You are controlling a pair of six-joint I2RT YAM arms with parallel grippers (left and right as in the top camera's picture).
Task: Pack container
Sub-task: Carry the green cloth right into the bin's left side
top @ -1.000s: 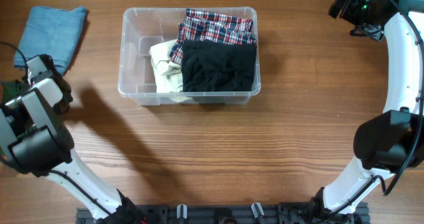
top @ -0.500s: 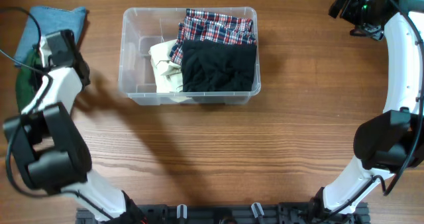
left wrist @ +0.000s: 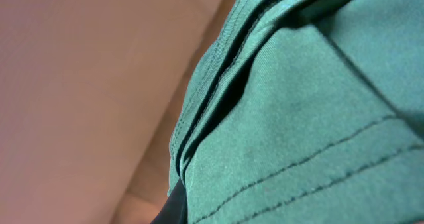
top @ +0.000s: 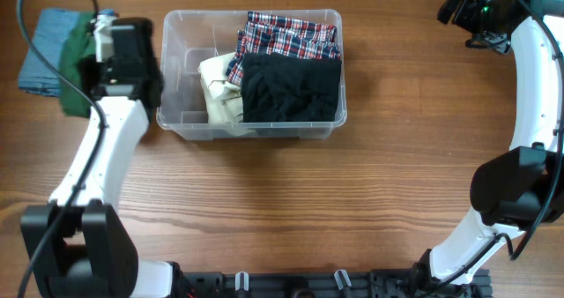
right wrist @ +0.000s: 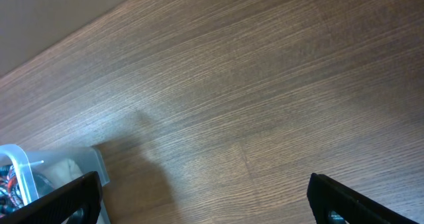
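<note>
The container's empty part (top: 186, 79) is to the right of my left gripper in the overhead view, so I will swing the green cloth (top: 74, 78) over it, lower it and let it go.
The clear container (top: 176, 122) stands at the table's upper middle, with a plaid cloth (top: 286, 35), a black cloth (top: 291, 88) and a cream cloth (top: 220, 88) in it. Its left part holds nothing. Just left of the container, my left gripper (top: 97, 55) is shut on a dark green cloth (top: 74, 78) that hangs off it. Green fabric (left wrist: 311, 118) covers the right part of the left wrist view and hides most of the jaws. My right gripper (top: 465, 7) stays open at the far right corner, nothing between its fingers (right wrist: 66, 199). A corner of the container (right wrist: 20, 163) shows at the right wrist view's left edge.
A folded blue cloth (top: 44, 47) lies at the far left, partly behind the green cloth. The right arm's white links (top: 533, 86) run down the table's right side. Bare wood lies in front of the container.
My left arm has swung up from the left edge toward the container's left side, carrying the green cloth with it. The right arm has not moved.
</note>
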